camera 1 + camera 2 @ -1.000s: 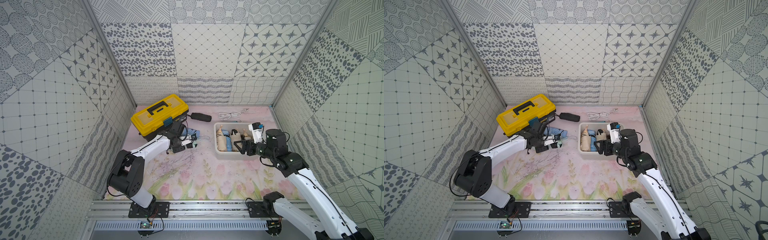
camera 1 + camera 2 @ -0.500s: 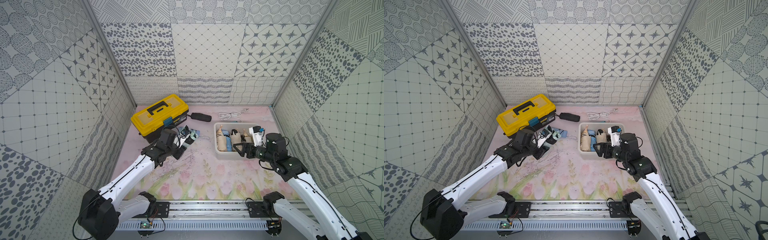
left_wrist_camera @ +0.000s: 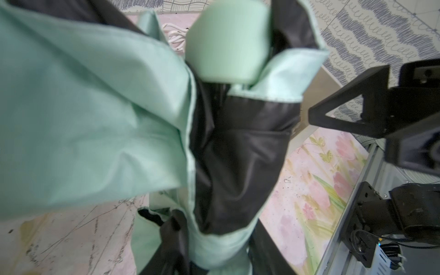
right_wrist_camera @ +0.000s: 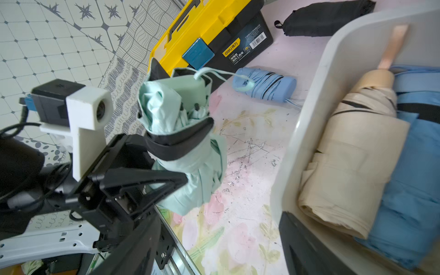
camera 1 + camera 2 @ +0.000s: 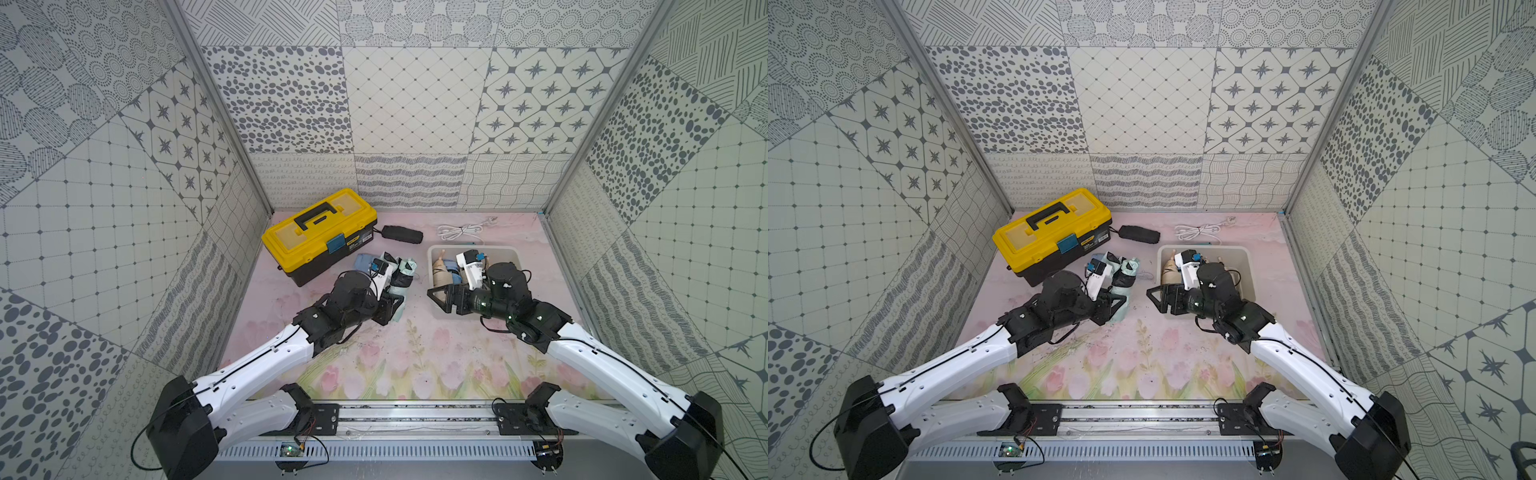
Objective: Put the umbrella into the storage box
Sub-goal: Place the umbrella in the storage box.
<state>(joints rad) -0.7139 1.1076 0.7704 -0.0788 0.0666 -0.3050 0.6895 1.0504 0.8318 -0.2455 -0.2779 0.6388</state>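
Note:
Next, my right gripper moves toward the mint umbrella and closes around its upper part by the black strap (image 5: 402, 279) (image 4: 181, 139), since that part stands ahead of the gripper's open fingers.
A folded mint-green umbrella (image 5: 402, 279) with a black strap stands almost upright above the mat, and my left gripper (image 5: 390, 311) is shut on its lower part. The same umbrella (image 4: 188, 142) shows in the right wrist view and the umbrella (image 3: 95, 119) fills the left wrist view, with the left gripper (image 3: 214, 257) closed around the fabric. The white storage box (image 5: 514, 252) lies to the right, holding a beige umbrella (image 4: 352, 166) and a blue umbrella (image 4: 416, 190). My right gripper (image 5: 445, 297) is open and holds nothing, at the box's near left corner, facing the mint umbrella.
A yellow-lidded black toolbox (image 5: 320, 232) stands at the back left. Another blue folded umbrella (image 5: 365, 262) lies on the mat beside it. A black pouch (image 5: 402, 235) and a coiled white cable (image 5: 459, 230) lie near the back wall. Patterned walls close three sides.
The left arm has stretched out lower, and its gripper has come forward and right, closing on the mint umbrella, which now stands off the mat. The right gripper shifted slightly to the left.

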